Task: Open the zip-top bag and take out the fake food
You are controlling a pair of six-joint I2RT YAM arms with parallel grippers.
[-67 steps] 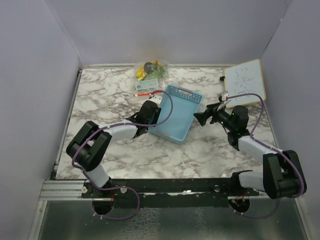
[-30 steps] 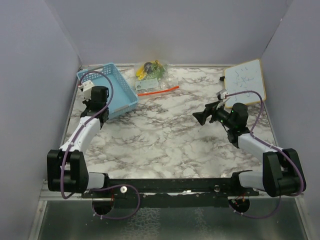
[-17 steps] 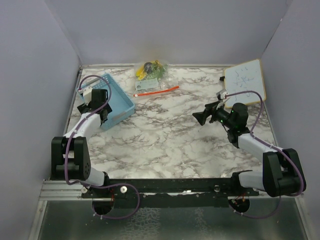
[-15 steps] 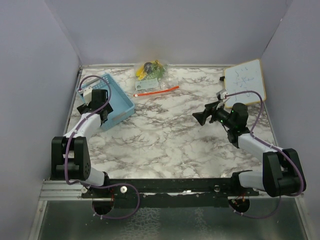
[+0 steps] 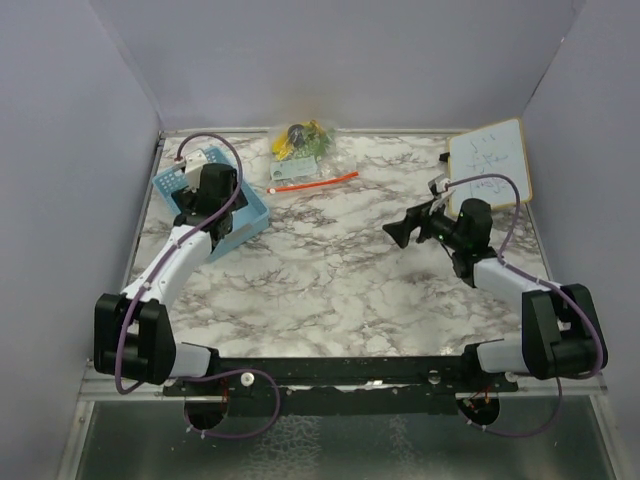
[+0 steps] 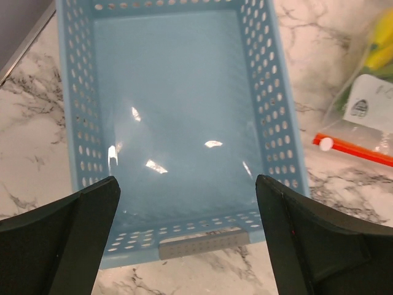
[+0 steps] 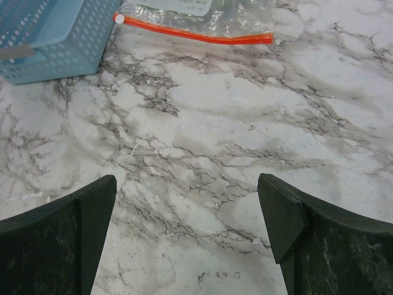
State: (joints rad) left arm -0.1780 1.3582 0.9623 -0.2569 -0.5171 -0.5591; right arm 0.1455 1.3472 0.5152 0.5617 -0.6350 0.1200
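Note:
My right gripper should move outward, down and to the left in the top view, onto the zip strip's end [image 5: 354,176] [image 7: 268,39] farthest from the basket, since that end lies nearest it.
The zip-top bag [image 5: 300,165] lies flat at the back centre, its orange-red zip strip [image 5: 315,182] facing forward. Inside it the fake food [image 5: 300,140] shows as yellow, green and dark pieces. My left gripper [image 5: 220,215] hovers open over the light-blue basket [image 5: 250,212], nothing between its fingers. In the left wrist view the left gripper [image 6: 186,184] frames the basket's near wall [image 6: 196,241], with the bag [image 6: 365,110] at the right edge. My right gripper [image 5: 398,233] stands open above bare marble. The right wrist view shows the right gripper [image 7: 187,181] well short of the bag [image 7: 202,15].
The empty basket [image 7: 55,43] sits at the back left, just left of the bag. A small whiteboard [image 5: 490,160] leans at the back right corner. Grey walls close in the marble table [image 5: 340,290] on three sides.
The left arm hauled the basket from the table's middle to the back left, then its jaws opened and let it go. The right arm has barely shifted.

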